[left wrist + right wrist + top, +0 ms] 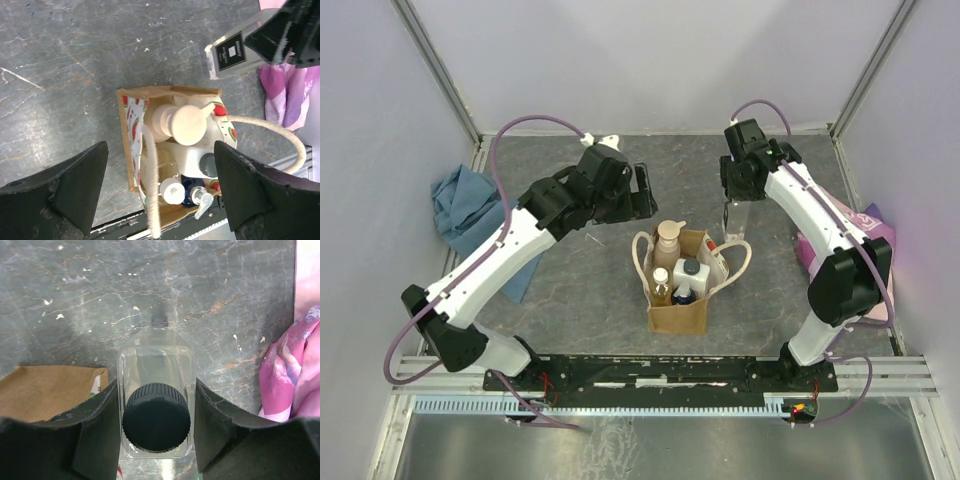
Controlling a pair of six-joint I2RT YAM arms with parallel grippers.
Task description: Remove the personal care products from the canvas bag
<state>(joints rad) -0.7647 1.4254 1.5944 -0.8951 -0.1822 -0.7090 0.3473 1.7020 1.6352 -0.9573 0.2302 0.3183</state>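
My right gripper lowers the clear bottle behind the bag's corner (165, 329) next, slightly toward the floral cloth, since the table there is empty.
The canvas bag (678, 312) stands upright at the table's middle, near the front. In it stand a tall beige bottle (668, 240), a white squarish bottle (691, 273), a small amber bottle (661, 286) and a dark blue bottle (683, 297). My right gripper (733, 205) is shut on a clear bottle (156, 365) with a dark grey cap (156, 416), held upright just behind the bag's right back corner. My left gripper (642, 190) is open and empty, above and behind the bag. In the left wrist view the bag (129, 150) lies between its fingers (75, 185).
A blue cloth (470, 205) lies at the left wall. A pink-purple floral cloth (875, 218) lies at the right wall, close to the right arm; it also shows in the right wrist view (295, 370). The bag's cream handles (150, 190) hang loose over its rim.
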